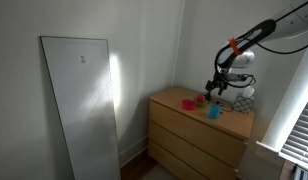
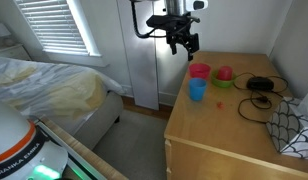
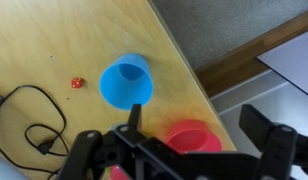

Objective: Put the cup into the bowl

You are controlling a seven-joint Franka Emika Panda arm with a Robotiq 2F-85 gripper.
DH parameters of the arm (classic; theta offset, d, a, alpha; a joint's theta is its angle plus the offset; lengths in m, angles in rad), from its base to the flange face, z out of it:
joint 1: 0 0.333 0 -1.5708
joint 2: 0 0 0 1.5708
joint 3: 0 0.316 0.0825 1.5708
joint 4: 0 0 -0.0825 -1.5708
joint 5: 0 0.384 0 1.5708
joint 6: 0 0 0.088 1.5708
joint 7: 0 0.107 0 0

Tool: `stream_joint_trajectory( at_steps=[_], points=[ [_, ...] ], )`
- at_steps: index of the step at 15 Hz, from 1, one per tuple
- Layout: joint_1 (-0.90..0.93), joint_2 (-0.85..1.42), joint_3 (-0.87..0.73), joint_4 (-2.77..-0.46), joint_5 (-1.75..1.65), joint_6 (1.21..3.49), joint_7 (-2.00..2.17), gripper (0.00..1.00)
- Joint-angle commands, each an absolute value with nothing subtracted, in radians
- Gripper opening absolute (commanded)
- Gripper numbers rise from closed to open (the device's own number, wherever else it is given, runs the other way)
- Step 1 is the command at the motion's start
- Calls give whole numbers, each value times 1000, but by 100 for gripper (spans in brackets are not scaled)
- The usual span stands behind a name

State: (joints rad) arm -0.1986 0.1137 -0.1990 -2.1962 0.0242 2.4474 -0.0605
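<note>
The bright blue cup stands upright and open below my empty gripper. So my gripper moves down toward it next, with its fingers on both sides of the cup's rim by the dresser edge.
The small bright blue cup (image 3: 127,82) stands upright on the wooden dresser top (image 3: 54,40), close to its edge; it shows in both exterior views (image 1: 215,112) (image 2: 197,90). A low red bowl (image 3: 191,135) sits beside it along the same edge (image 2: 199,71) (image 1: 189,103). My gripper (image 3: 199,125) is open and empty. It hangs above the dresser, roughly over the bowl and apart from the cup (image 2: 182,42) (image 1: 215,88).
A small pink item (image 2: 224,74) sits behind the bowl. A tiny red cube (image 3: 76,83) and a black cable (image 3: 34,125) lie further in on the top. A patterned object (image 2: 294,125) stands at one end. The floor drops away beyond the dresser edge (image 3: 209,75).
</note>
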Motion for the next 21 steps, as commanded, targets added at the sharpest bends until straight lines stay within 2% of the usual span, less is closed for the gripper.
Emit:
stream_joint_trajectory(
  at_steps=[1,6,15,16,17,21],
  points=[
    [-211,183,-212,-2168,-20,2483,-58,100],
    [-224,295,-212,-2120,-20,2555,-80,100],
    [-229,430,-204,-2030,-10,2527,-67,100],
    [-232,438,-200,-2024,-4,2525,-71,75],
    [-233,443,-198,-2020,-1,2522,-70,73],
    [-227,450,-200,-2013,0,2501,-43,42]
  ],
)
